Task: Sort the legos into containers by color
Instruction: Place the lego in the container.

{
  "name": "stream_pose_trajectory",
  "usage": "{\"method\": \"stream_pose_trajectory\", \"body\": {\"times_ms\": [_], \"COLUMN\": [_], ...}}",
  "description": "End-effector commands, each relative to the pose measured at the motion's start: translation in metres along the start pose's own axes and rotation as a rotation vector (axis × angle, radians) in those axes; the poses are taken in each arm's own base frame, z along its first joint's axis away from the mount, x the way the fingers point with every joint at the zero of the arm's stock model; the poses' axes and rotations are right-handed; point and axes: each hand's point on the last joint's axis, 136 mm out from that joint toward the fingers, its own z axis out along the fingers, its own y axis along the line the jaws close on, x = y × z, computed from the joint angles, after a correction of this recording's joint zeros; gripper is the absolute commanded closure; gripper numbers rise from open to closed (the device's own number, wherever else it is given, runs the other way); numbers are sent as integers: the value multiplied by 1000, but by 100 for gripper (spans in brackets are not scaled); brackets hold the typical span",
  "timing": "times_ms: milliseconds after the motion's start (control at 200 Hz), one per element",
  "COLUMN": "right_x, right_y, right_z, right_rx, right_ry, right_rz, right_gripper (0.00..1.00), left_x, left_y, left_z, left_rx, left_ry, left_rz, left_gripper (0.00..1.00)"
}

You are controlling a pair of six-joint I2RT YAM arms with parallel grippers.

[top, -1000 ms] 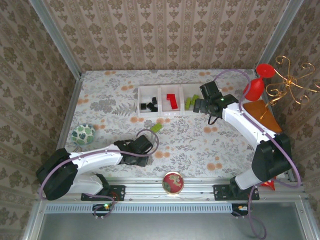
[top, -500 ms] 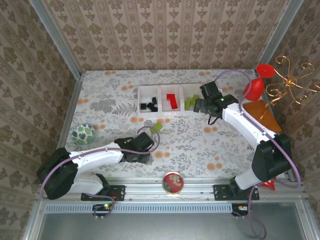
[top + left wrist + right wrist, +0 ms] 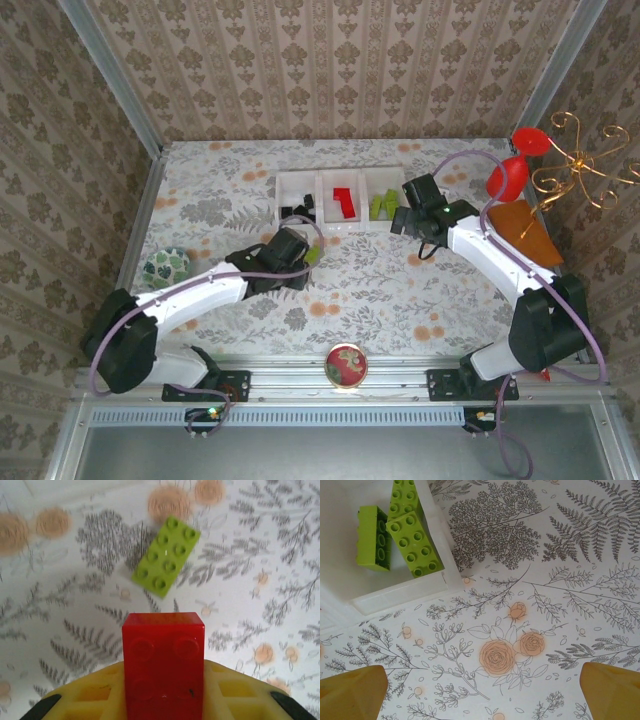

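Observation:
The tray's middle part (image 3: 341, 199) already holds red, so the robot will move its left gripper outward past the lime-green lego, over that part of the tray, and let go of the red lego.
My left gripper (image 3: 291, 247) is shut on a red lego (image 3: 163, 650), held between its yellow pads (image 3: 90, 700) above the table. A lime-green lego (image 3: 167, 556) lies flat on the floral cloth just ahead of it, also seen beside the gripper in the top view (image 3: 314, 255). The white three-part tray (image 3: 345, 229) holds black legos (image 3: 298, 211) on the left, two red ones (image 3: 343, 200) in the middle and green ones (image 3: 381, 206) on the right. My right gripper (image 3: 402, 218) stands open and empty beside the tray's right end (image 3: 402, 595), near three green legos (image 3: 412, 542).
A green-patterned ball (image 3: 165, 265) lies at the left. A round red dish (image 3: 346, 365) sits on the front rail. At the right stand a red goblet (image 3: 510, 175), a gold wire ornament (image 3: 580, 165) and an orange-brown sheet (image 3: 522, 232).
My left arm has carried the red lego away from the front edge toward the tray, up beside the lime-green lego. My right gripper has drawn back slightly from the tray.

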Motion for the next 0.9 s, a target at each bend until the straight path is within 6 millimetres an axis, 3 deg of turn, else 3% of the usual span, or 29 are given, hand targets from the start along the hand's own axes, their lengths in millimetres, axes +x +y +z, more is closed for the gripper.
{"method": "stream_pose_trajectory", "body": {"times_ms": [0,365,610,895], "right_x": [-4,3,7,10], "right_y": [-7,-8,-7,-7], "right_z": [-8,-7,-6,-4], "right_rx": [10,-2,-10,-18], "right_ry": [-32,-15,-3,2], "right_rz": [41,53,57,62], "right_gripper": [0,0,0,0], "left_x": [-43,-139,-176,-199], "left_y": [-7,-12,-13,-21], "left_z": [-3,1,15,45], "left_rx": [33,78,90,103], "left_ry": [-104,-241,-277,-253], "left_rz": [38,84,92,119], "left_gripper": [92,92,92,92]}}
